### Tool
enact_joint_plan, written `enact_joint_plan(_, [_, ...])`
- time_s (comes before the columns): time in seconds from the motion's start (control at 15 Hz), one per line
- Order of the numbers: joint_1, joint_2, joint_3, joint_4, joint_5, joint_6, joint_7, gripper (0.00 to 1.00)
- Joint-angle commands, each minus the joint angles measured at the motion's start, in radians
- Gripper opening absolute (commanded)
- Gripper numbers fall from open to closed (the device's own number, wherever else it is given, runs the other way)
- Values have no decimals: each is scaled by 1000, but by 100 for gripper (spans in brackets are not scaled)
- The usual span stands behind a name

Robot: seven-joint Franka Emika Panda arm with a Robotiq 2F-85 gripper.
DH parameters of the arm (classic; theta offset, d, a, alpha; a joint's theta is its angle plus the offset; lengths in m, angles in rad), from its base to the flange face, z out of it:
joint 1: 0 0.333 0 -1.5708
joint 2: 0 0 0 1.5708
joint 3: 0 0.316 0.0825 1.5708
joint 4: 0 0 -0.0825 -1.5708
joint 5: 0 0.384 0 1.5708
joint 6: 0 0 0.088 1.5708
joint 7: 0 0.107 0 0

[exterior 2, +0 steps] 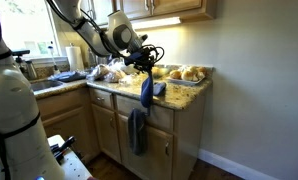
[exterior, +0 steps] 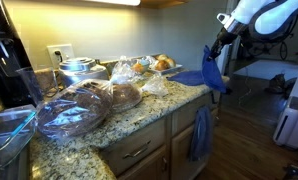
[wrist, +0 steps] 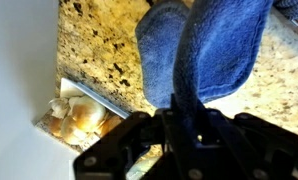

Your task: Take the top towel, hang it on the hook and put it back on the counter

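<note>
My gripper moves outward over the counter's end, which lies outward of it, and releases the towel next, as the top towel [exterior: 210, 72] dangles past the counter's end.
My gripper [exterior: 212, 50] is shut on the top towel [exterior: 210, 72], a bright royal-blue cloth that hangs down from the jaws just past the end of the counter [exterior: 139, 115]. In an exterior view the towel [exterior 2: 146, 90] dangles above the counter [exterior 2: 179, 97] corner, held by the gripper [exterior 2: 145, 66]. In the wrist view the towel [wrist: 204, 45] fills the top, pinched between the fingers [wrist: 181, 112]. A second blue towel [exterior: 189, 77] lies on the counter's end. A duller grey-blue towel [exterior: 200, 133] hangs on the cabinet front, also seen in an exterior view [exterior 2: 137, 131]. The hook itself is hidden.
Bagged bread [exterior: 74, 108] and pastries [exterior: 154, 64] crowd the counter, with a metal pot [exterior: 79, 67] and a dark coffee machine [exterior: 7, 60] at the back. A tray of rolls [exterior 2: 189, 74] sits at the counter end. Upper cabinets [exterior 2: 169, 8] hang overhead.
</note>
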Motion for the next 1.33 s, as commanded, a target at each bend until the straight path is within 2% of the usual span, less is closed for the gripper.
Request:
enact_joint_plan(0.0, [63,83,-44,74,123,33,-156,8])
enact_joint_plan(0.33, [83,171,-21,144,322,71,-394,8])
enact_joint_plan(0.4, [81,185,-12,158,366,67,-441,12])
enact_joint_plan(0.47, [75,194,-3,170,395,58,-476,38])
enact_joint_plan(0.6, [61,197,4,184,403,34,-501,45])
enact_joint_plan(1.13, [56,158,-18,170,347,33,-468,97])
enact_joint_plan(1.27, [56,143,-31,162,313,15,-425,100])
